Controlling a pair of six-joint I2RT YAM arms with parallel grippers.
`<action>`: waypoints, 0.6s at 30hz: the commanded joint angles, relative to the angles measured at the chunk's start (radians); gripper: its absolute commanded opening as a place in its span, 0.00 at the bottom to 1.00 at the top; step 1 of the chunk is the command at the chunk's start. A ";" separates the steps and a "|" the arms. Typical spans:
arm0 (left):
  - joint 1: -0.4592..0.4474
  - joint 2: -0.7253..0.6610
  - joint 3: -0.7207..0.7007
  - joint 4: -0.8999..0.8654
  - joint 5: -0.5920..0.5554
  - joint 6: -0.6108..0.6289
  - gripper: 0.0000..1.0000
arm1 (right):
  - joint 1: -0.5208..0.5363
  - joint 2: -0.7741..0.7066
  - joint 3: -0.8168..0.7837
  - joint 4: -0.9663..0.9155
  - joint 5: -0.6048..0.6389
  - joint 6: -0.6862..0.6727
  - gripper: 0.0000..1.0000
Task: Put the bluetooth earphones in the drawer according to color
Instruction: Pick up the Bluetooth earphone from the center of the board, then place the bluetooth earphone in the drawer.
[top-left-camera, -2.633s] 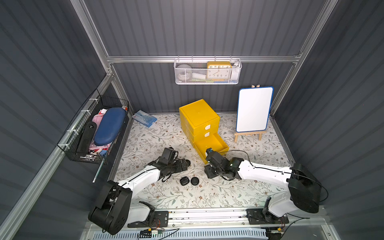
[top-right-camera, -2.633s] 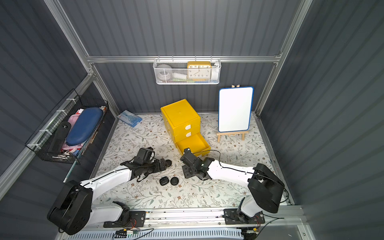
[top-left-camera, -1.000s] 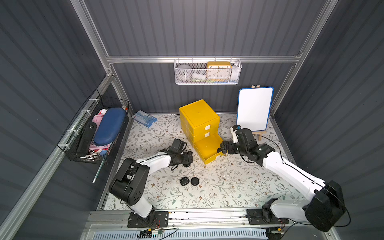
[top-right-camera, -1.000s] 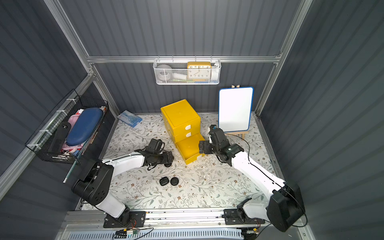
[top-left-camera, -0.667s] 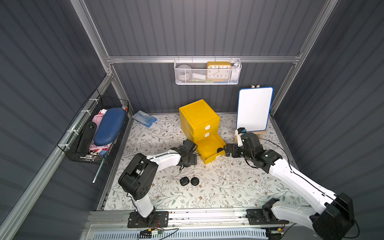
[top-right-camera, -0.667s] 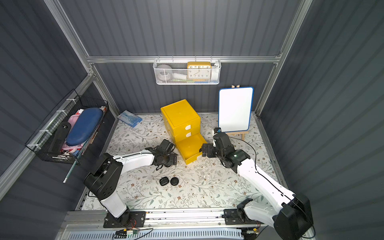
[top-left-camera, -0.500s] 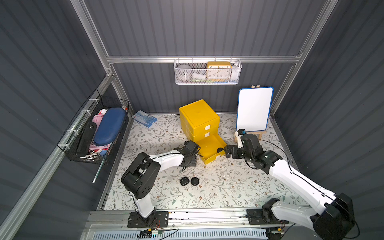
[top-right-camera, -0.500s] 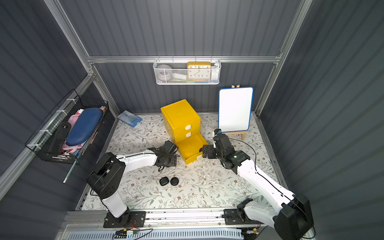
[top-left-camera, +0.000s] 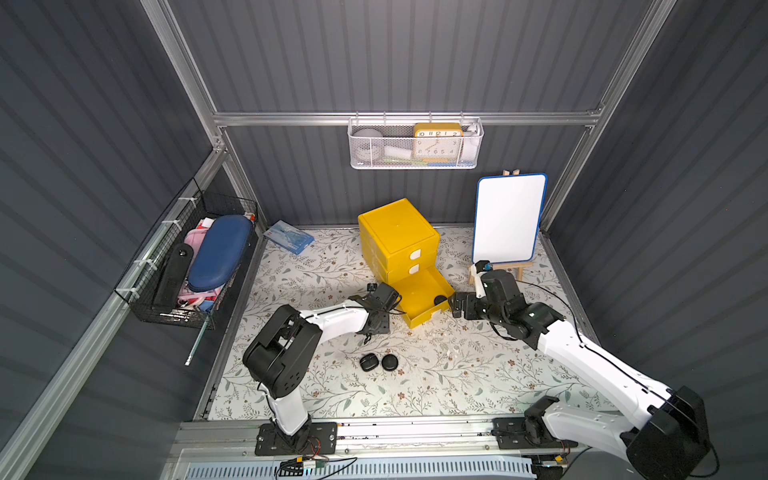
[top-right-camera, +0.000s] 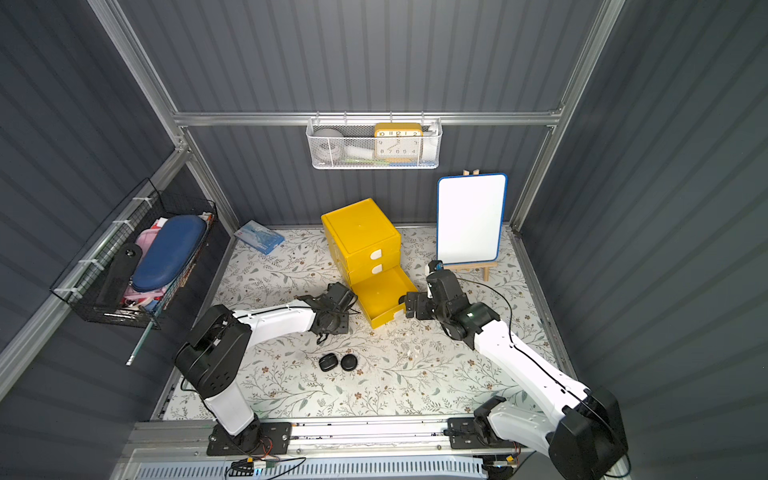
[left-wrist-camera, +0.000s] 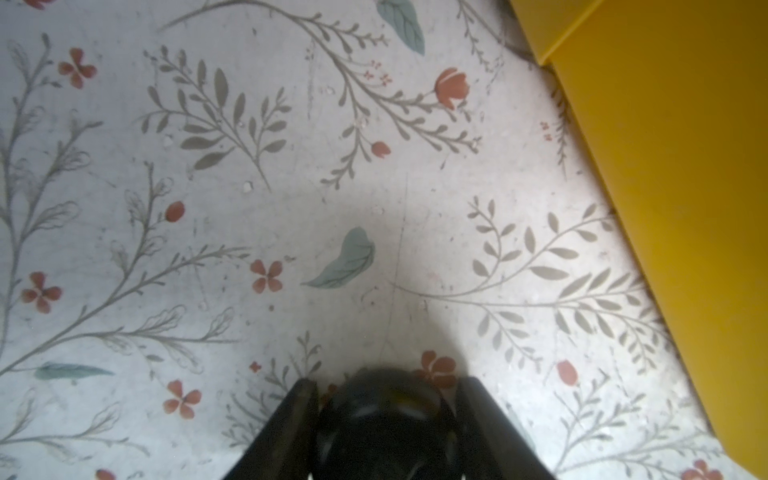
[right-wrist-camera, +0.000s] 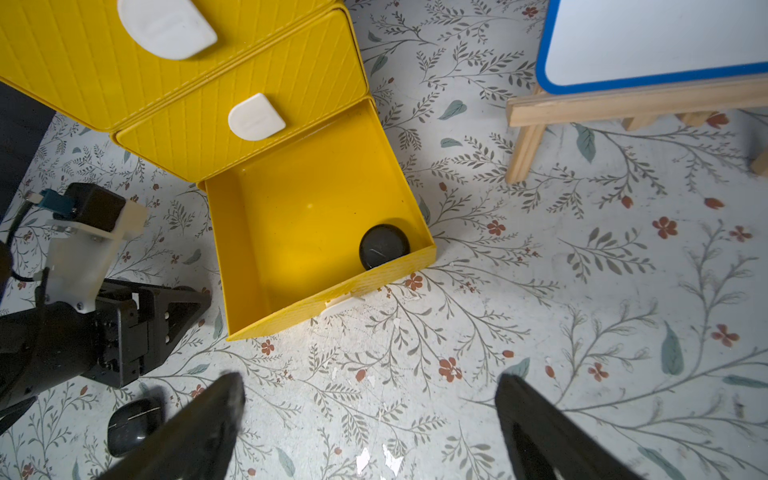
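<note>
The robot's left gripper will next go up over the drawer's side, then come down and let go in the drawer's empty front corner (top-left-camera: 410, 313), because that side stands beside the held case.
The yellow cabinet's bottom drawer (top-left-camera: 428, 318) is pulled open, and one black earphone case (top-left-camera: 439, 300) (right-wrist-camera: 383, 246) lies in its front right corner. My left gripper (top-left-camera: 376, 324) (top-right-camera: 330, 322) (left-wrist-camera: 384, 399) is low over the mat beside the drawer's left wall (left-wrist-camera: 685, 208), shut on another black earphone case (left-wrist-camera: 384, 415). Two more black cases (top-left-camera: 368, 362) (top-left-camera: 390, 362) (top-right-camera: 327, 362) (top-right-camera: 348, 362) lie side by side on the mat in front. My right gripper (top-left-camera: 455, 305) (top-right-camera: 409, 309) (right-wrist-camera: 370, 395) is open and empty, just off the drawer's front right corner.
A whiteboard on a wooden easel (top-left-camera: 509, 218) stands at the back right, close behind my right arm. A blue packet (top-left-camera: 289, 237) lies at the back left. A wire basket (top-left-camera: 195, 266) hangs on the left wall, and a white basket with a clock (top-left-camera: 415, 143) hangs on the back wall.
My left gripper has slid right to the drawer's side and its jaws have closed round a black case. My right gripper has opened and drawn back from the drawer.
</note>
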 joint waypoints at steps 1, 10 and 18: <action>-0.012 -0.015 0.018 -0.097 -0.011 0.001 0.38 | -0.004 -0.017 -0.013 -0.003 0.017 0.009 0.99; -0.064 -0.133 0.156 -0.148 0.005 0.035 0.38 | -0.005 -0.025 -0.025 -0.008 0.026 0.014 0.99; -0.098 -0.089 0.288 -0.091 0.060 0.091 0.39 | -0.006 -0.029 -0.041 -0.009 0.029 0.020 0.99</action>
